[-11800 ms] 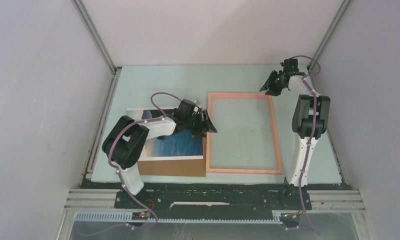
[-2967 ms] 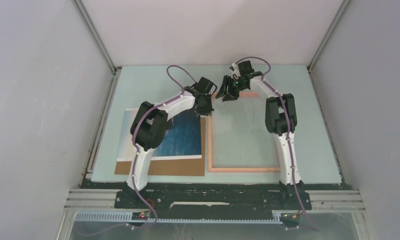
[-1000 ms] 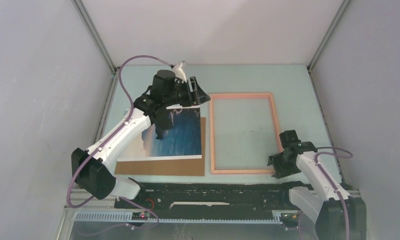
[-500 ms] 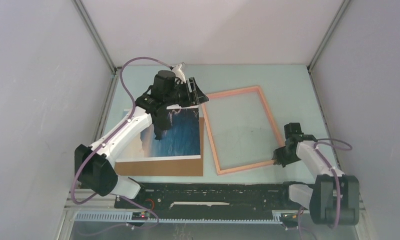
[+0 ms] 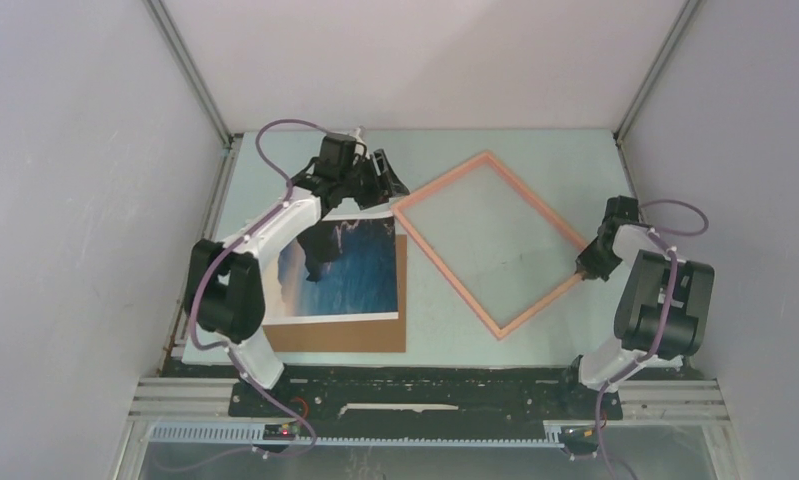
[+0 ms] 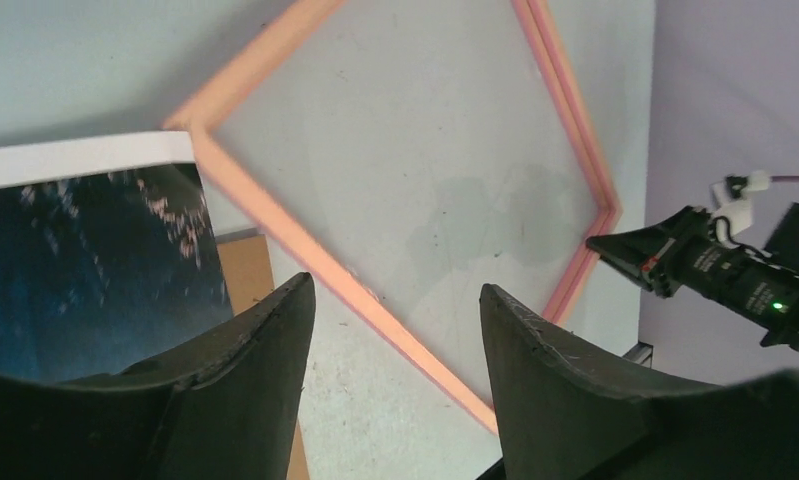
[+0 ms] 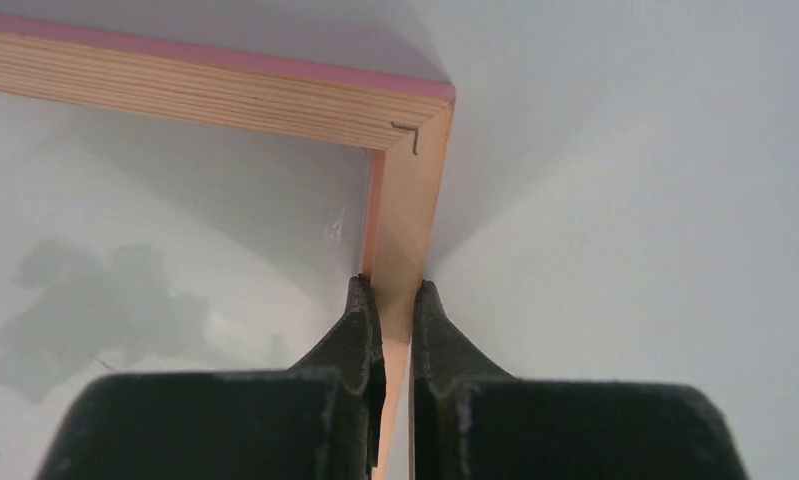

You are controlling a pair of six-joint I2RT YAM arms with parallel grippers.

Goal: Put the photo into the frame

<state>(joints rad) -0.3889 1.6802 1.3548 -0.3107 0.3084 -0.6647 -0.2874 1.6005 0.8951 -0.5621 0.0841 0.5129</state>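
Observation:
The frame (image 5: 441, 180) sits crooked, and the bare mat (image 5: 590, 212) lies outward of my right gripper. My right gripper needs to drag the pinched corner of the frame outward onto the mat next and let go of it.
The frame (image 5: 441, 180), thin and salmon-pink, lies turned like a diamond on the pale mat. My right gripper (image 5: 586, 268) is shut on the frame's right corner; in the right wrist view the fingertips (image 7: 361, 300) pinch the wooden bar (image 7: 405, 200) just below that corner. The photo (image 5: 345, 265), blue sea with a white border, lies left of the frame on a brown cardboard sheet (image 5: 335, 336). My left gripper (image 5: 383, 186) hovers open over the spot where the frame's left corner meets the photo's far right corner. Its wrist view shows the frame bar (image 6: 387, 325) and photo (image 6: 85, 260) below the open gripper (image 6: 395, 287).
The pale mat (image 5: 595, 170) is bounded by grey walls on three sides, with the right arm close to the right wall. A black base rail (image 5: 425, 390) runs along the near edge. The right gripper's tip (image 6: 615, 245) shows in the left wrist view.
The right gripper has shut on the frame's near right corner and swung it far and right, turning the frame counter-clockwise into a diamond. The left arm has risen and shifted across.

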